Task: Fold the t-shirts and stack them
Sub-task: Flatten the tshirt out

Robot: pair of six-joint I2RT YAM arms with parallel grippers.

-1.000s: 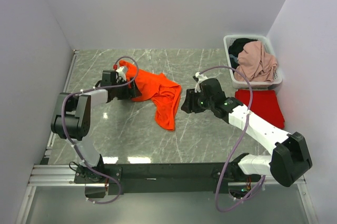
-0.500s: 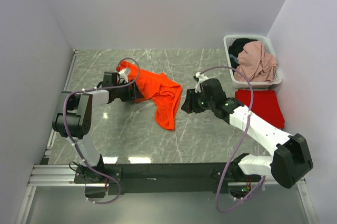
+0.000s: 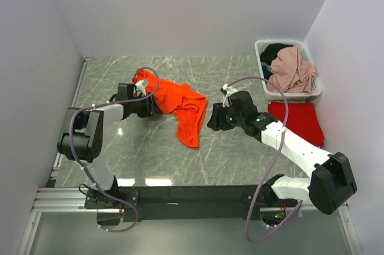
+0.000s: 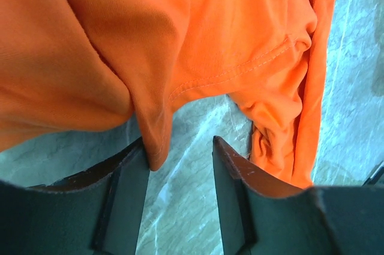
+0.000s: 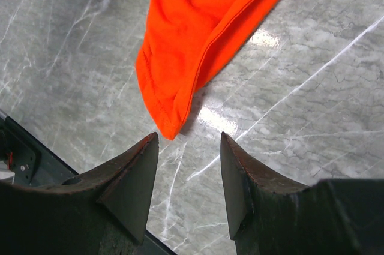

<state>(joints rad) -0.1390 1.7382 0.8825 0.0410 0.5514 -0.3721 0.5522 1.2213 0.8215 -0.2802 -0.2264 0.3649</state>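
My right gripper is to move down and back next, so that its fingers go on both sides of the tip of the orange t-shirt's trailing end's hemmed corner (image 3: 196,145) (image 5: 172,129), because that corner sticks out onto bare marble.
The bright orange t-shirt (image 3: 180,102) lies crumpled on the marble table, left of centre, with one end trailing toward the front. The deeper red t-shirt (image 3: 295,120) lies folded flat at the right, in front of the basket. My left gripper (image 3: 153,105) is at the orange shirt's left edge. In the left wrist view it (image 4: 180,153) is open, with bare marble between the jaws and a fold of orange cloth (image 4: 198,39) touching the left fingertip. My right gripper (image 3: 213,120) is open and empty beside the shirt's right edge. The shirt's corner (image 5: 198,33) lies just ahead of it (image 5: 189,141).
A white laundry basket (image 3: 261,48) at the back right holds pink and dark clothes. White walls close in the table on the left, back and right. The black rail with the arm bases runs along the near edge.
The orange shirt's left end has bunched a little higher by my left wrist. My right gripper has hardly moved. The red shirt has not moved.
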